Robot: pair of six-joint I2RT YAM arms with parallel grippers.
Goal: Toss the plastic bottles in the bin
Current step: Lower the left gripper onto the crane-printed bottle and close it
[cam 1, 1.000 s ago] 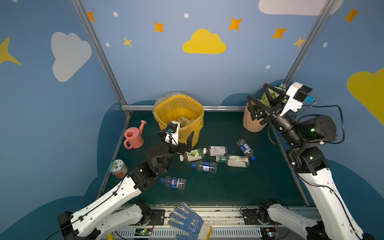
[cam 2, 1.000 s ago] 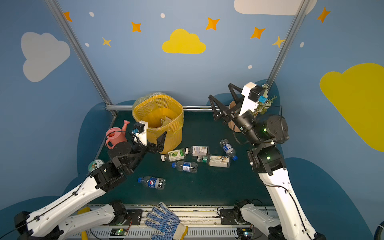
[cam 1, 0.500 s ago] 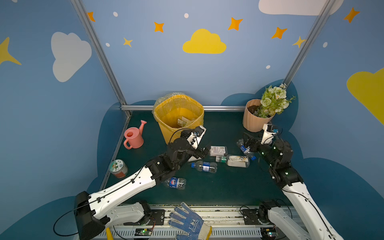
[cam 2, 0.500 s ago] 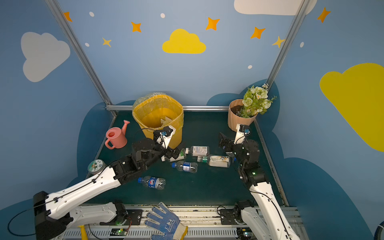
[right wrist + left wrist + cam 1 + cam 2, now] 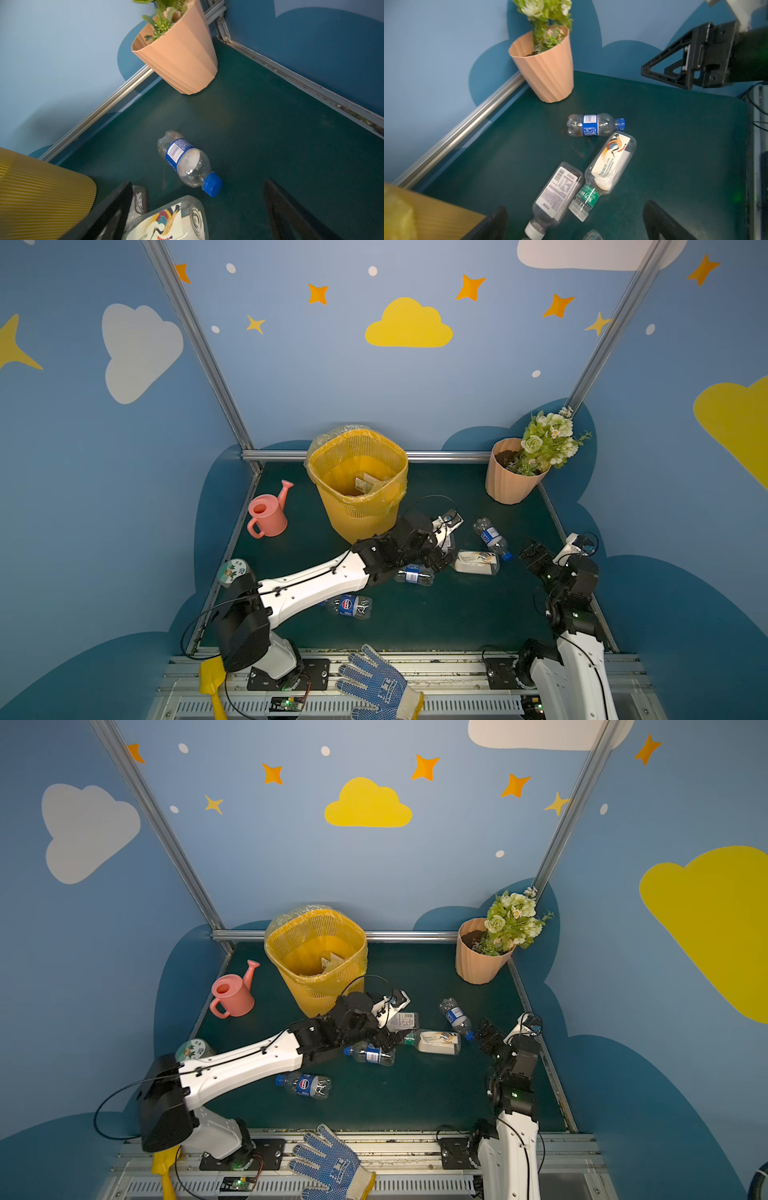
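The crane-label bottle's body (image 5: 476,561) (image 5: 609,162) lies below the open fingers, nearer my right gripper, so my left gripper comes down across toward my right gripper onto it next.
The yellow mesh bin (image 5: 357,485) stands at the back with a few items inside. Several plastic bottles lie on the green mat. My left gripper (image 5: 438,558) hangs open over the middle cluster. In its wrist view the left gripper (image 5: 577,228) has the white-capped bottle (image 5: 556,195) and the neck of the crane-label bottle (image 5: 610,164) between its fingers, untouched. My right gripper (image 5: 530,556) is open. Its wrist view shows the right gripper (image 5: 199,218) well short of the blue-capped bottle (image 5: 187,162). Two more bottles (image 5: 413,574) (image 5: 349,606) lie nearer the front.
A peach flower pot (image 5: 509,481) stands at the back right. A pink watering can (image 5: 268,514) sits left of the bin, and a green-lidded jar (image 5: 232,572) by the left edge. A blue glove (image 5: 374,684) lies on the front rail.
The right arm dropped from high beside the flower pot to the right of the blue-capped bottle, still well above the mat. The left arm reached rightward from beside the bin to the bottle cluster.
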